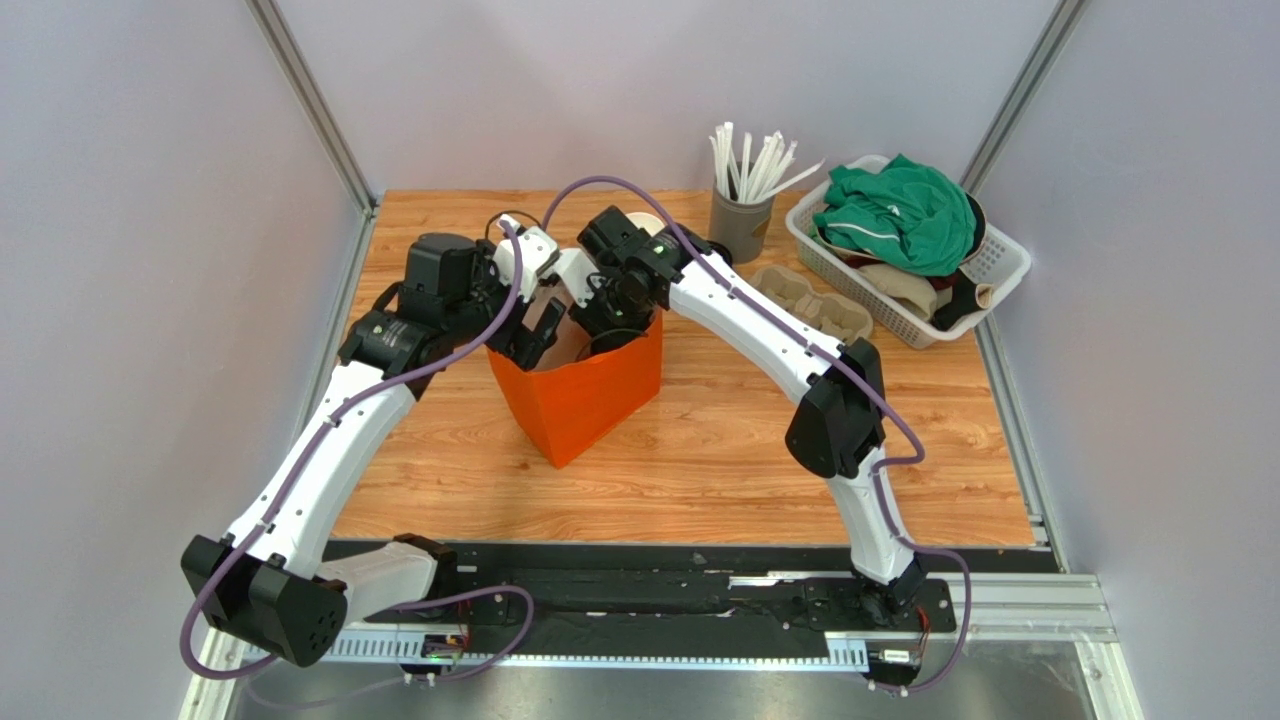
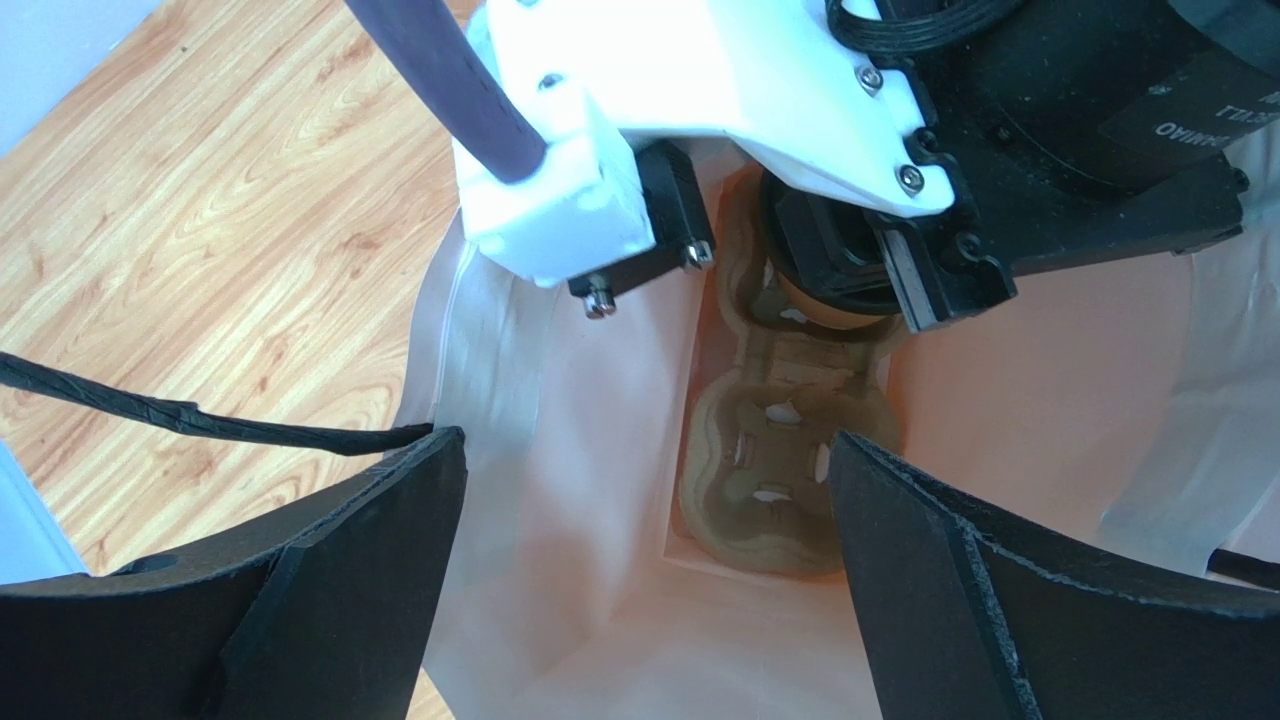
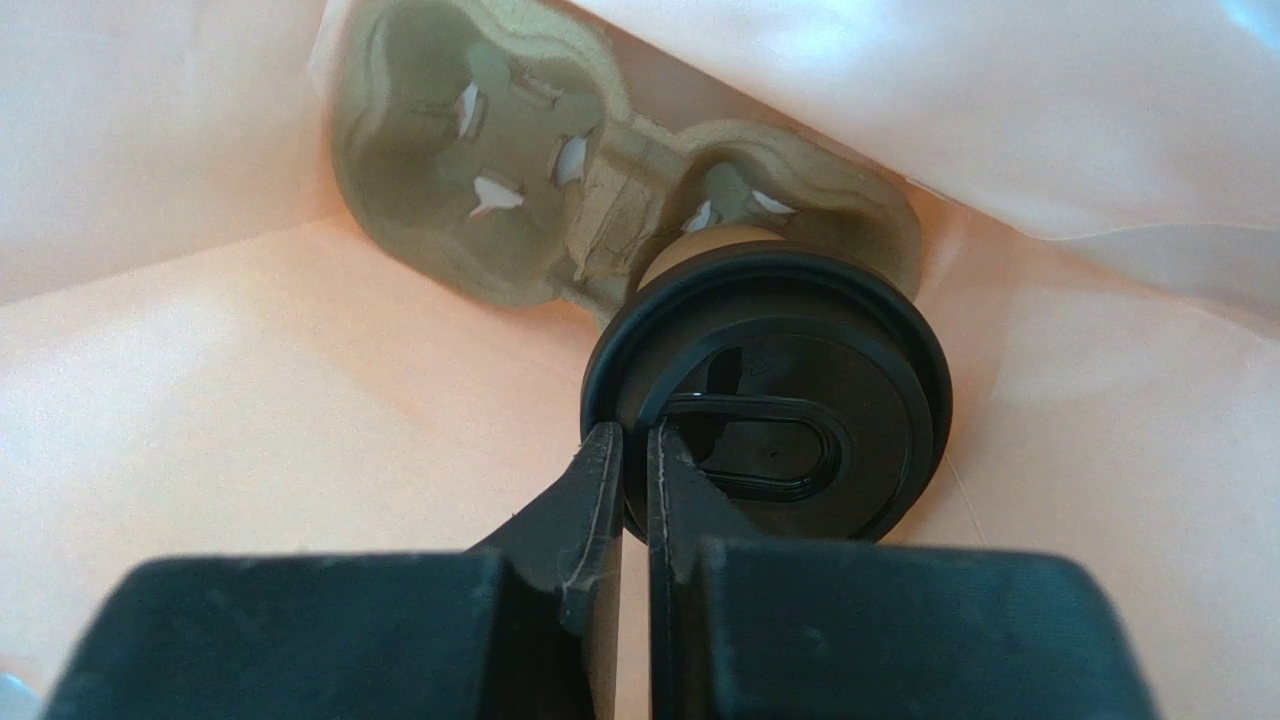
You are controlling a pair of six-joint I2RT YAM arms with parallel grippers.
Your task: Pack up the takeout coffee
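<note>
The takeout coffee goes down with my right gripper inside the bag next, toward the carrier's far well for release, because that well lies below the cup.
The orange bag stands open mid-table with both grippers at its mouth. Down inside it, my right gripper is shut on the rim of the takeout coffee, whose round black lid faces the camera. The cup hangs over the far well of a pulp cup carrier lying on the bag's floor; I cannot tell whether it rests in the well. From the left wrist view the cup shows under the right gripper. My left gripper is open and holds nothing, hovering over the bag's opening above the carrier.
A grey holder of white straws stands at the back. A white basket with green cloth sits at the back right, with another pulp carrier on the table beside it. The bag's pale inner walls close in around the right gripper.
</note>
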